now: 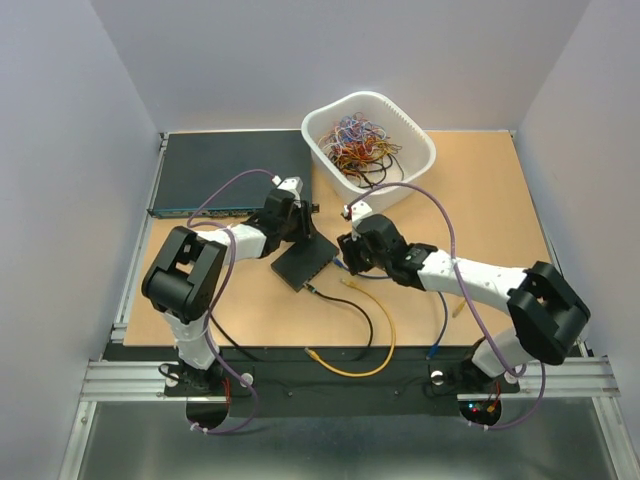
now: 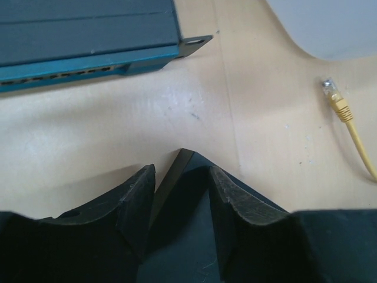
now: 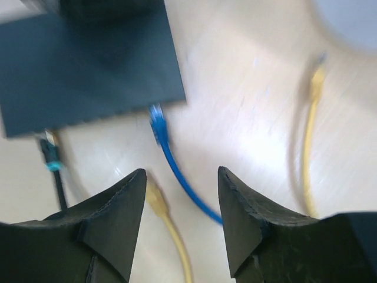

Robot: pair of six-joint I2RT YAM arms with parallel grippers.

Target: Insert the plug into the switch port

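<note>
My right gripper moves down and draws back over the loose yellow plug point(image 1: 348, 284) point(image 3: 155, 198) next, since that plug lies free while the blue one already meets the box.
The small flat black box point(image 1: 305, 265) point(image 3: 88, 65) lies mid-table. A blue plug point(image 3: 156, 121) meets its near edge, and its cable trails back between my right fingers. The switch port itself is hidden, so I cannot tell how deep the plug sits. My right gripper point(image 3: 181, 171) point(image 1: 346, 254) hovers open just behind the plug, touching nothing. My left gripper point(image 2: 181, 168) point(image 1: 297, 225) is open astride the far corner of the box point(image 2: 184, 158), one finger beside its side wall, the other over its top.
A black cable point(image 3: 52, 156) enters the same edge of the box. Loose yellow cables point(image 3: 154, 197) point(image 3: 312, 118) point(image 2: 336, 100) lie nearby. The wide grey rack unit with teal front point(image 1: 230, 170) point(image 2: 82, 35) stands far left. A white basket point(image 1: 420, 150) of wires is behind.
</note>
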